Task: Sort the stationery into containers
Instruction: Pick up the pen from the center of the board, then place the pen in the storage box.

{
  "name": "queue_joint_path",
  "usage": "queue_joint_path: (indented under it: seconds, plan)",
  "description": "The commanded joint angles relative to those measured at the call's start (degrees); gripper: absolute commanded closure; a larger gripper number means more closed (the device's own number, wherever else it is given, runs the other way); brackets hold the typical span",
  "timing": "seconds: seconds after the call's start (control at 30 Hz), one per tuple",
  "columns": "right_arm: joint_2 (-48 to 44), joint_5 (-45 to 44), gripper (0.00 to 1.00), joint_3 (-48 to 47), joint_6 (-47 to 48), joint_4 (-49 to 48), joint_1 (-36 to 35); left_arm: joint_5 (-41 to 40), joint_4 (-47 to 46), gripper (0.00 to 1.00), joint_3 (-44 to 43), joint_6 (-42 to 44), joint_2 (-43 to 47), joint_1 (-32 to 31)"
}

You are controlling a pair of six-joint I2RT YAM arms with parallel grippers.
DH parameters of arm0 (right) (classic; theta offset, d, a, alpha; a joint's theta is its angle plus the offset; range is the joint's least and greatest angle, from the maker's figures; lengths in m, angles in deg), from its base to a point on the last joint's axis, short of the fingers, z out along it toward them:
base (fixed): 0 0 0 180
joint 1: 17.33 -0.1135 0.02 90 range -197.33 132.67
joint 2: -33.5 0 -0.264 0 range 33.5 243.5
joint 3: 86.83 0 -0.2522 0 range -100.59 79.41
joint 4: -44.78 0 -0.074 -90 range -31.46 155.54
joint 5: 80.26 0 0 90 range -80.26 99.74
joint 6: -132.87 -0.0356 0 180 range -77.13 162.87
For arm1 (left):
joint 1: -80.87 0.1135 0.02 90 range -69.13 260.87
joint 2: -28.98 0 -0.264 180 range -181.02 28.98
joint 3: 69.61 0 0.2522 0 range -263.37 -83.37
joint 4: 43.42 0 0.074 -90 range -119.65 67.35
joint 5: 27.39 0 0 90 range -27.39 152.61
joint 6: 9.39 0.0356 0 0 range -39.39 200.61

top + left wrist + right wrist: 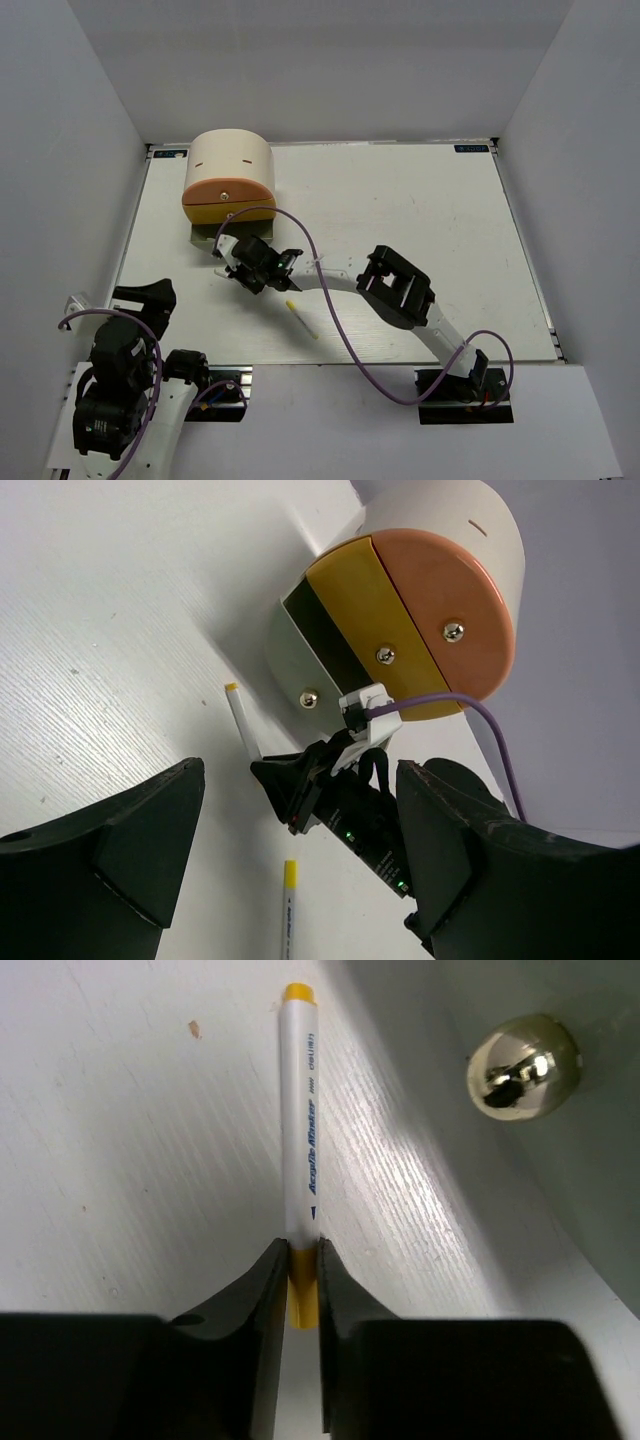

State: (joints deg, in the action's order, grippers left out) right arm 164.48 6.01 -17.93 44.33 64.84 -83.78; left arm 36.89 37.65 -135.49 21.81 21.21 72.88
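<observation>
The right gripper rises next, moves outward over the drawer's open inside and releases the pen, as the lowest drawer's front stands between the pen and that opening.
My right gripper point(303, 1280) is shut on a thin white pen point(300, 1130) at its yellow end, low over the table and right in front of the cabinet's lowest drawer knob point(523, 1067). In the top view this gripper point(232, 256) is just before the beige half-cylinder cabinet point(228, 160) with its orange front point(228, 190) and yellow front point(230, 212). A second white pen with a yellow tip point(302, 320) lies loose on the table. My left gripper point(300, 870) is open and empty, pulled back at the near left point(145, 298). No highlighters or eraser show.
The left wrist view shows the orange drawer point(450, 610), the yellow drawer point(375, 630), a grey-green lowest drawer front with a knob point(310, 697), the held pen point(243, 725) and the loose pen point(288, 910). A purple cable point(330, 300) loops over the right arm.
</observation>
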Motion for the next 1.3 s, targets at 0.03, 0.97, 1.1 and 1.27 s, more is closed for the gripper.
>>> queue_joint_path:
  seconds: [0.03,0.97,1.1,1.27]
  plan:
    - [0.25,-0.67,0.88,2.85,1.52,-0.07,-0.17,0.67,0.54,0.13,-0.79,0.01,-1.19,0.34]
    - [-27.47,7.51,1.0,10.26,28.14,-2.88,7.21,9.27,-7.89,0.13,10.55,0.01,1.35,0.34]
    - [-22.35,6.27,1.0,4.63,32.82,-3.41,8.36,9.28,-7.89,0.13,11.07,0.01,2.4,0.34]
    - [-17.44,8.3,1.0,-0.04,36.51,-3.84,9.41,9.28,-6.84,0.13,11.07,0.01,2.41,0.34]
